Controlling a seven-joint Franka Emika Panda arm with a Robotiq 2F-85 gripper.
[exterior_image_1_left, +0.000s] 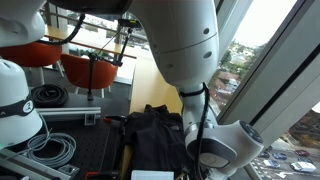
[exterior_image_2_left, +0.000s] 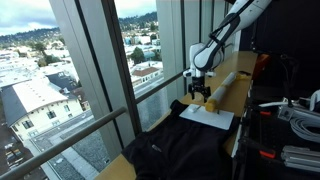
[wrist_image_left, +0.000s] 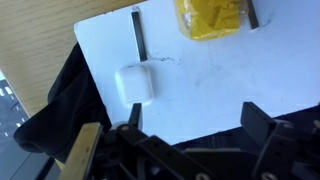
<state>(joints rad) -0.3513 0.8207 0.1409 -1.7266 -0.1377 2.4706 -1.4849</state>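
I should next turn my gripper and shift it across and down onto the small white case (wrist_image_left: 135, 84), below and to its left in the wrist view.
My gripper (wrist_image_left: 195, 122) is open and empty, its two dark fingers spread above a white sheet (wrist_image_left: 200, 85) that lies on a wooden table. A small white rounded case (wrist_image_left: 135, 84) lies on the sheet just beyond my left finger, apart from it. A yellow object (wrist_image_left: 212, 17) sits at the sheet's far edge. Two dark strips (wrist_image_left: 137, 33) lie on the sheet. In an exterior view the gripper (exterior_image_2_left: 199, 92) hovers over the white sheet (exterior_image_2_left: 212, 116) near the yellow object (exterior_image_2_left: 210, 103).
A black cloth (exterior_image_2_left: 180, 150) (wrist_image_left: 60, 110) is bunched beside the sheet on the wooden table (exterior_image_2_left: 235, 85). Large windows (exterior_image_2_left: 100, 70) run alongside. The arm (exterior_image_1_left: 190, 50) fills an exterior view, with orange chairs (exterior_image_1_left: 85, 68) and cables (exterior_image_1_left: 55, 148) behind.
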